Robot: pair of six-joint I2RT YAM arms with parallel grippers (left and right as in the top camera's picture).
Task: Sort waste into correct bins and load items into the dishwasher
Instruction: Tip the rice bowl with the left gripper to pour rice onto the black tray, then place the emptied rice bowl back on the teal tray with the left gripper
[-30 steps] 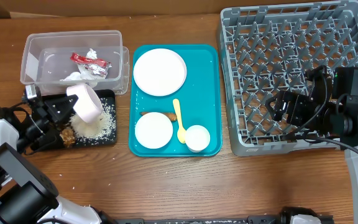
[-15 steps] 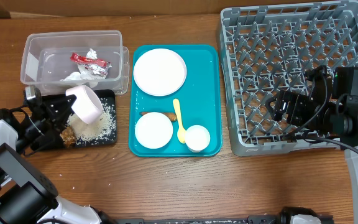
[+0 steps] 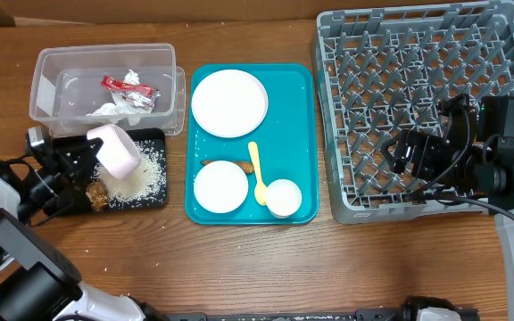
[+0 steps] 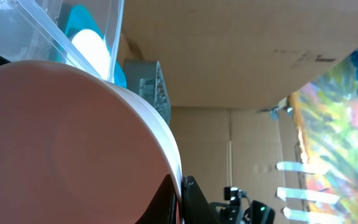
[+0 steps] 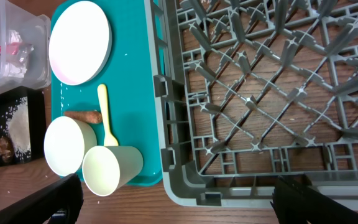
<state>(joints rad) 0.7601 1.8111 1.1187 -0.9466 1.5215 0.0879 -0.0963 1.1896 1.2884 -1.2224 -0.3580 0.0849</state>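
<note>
The robot will swing its left gripper across and turn the bowl upright, and then lower the bowl onto the teal tray's rack side (image 3: 287, 146), which is empty beyond the cup.
My left gripper (image 3: 95, 153) is shut on the rim of a pale pink bowl (image 3: 117, 150), held tilted on its side above the black tray (image 3: 161, 143). In the left wrist view the bowl (image 4: 61, 143) fills the lower left of the frame, its rim pinched at the gripper (image 4: 180, 199). Loose rice (image 3: 139, 178) and a brown lump (image 3: 96, 193) lie in that tray. The clear tub (image 3: 47, 67) holds a red wrapper (image 3: 119, 85) and tissue (image 3: 105, 110). My right gripper (image 5: 185, 202) hangs open and empty above the grey dish rack's (image 3: 418, 89) front left corner.
A teal tray (image 3: 303, 134) between the bins and the rack carries a flat plate (image 3: 229, 102), a bowl (image 3: 220, 186), a cup (image 3: 284, 197), a yellow spoon (image 3: 258, 174) and an orange-brown stick (image 5: 82, 115). Bare wooden table runs along the front.
The left gripper has drawn back a little to the left with the pink bowl, which is still over the tray's edge. The right arm has not moved.
</note>
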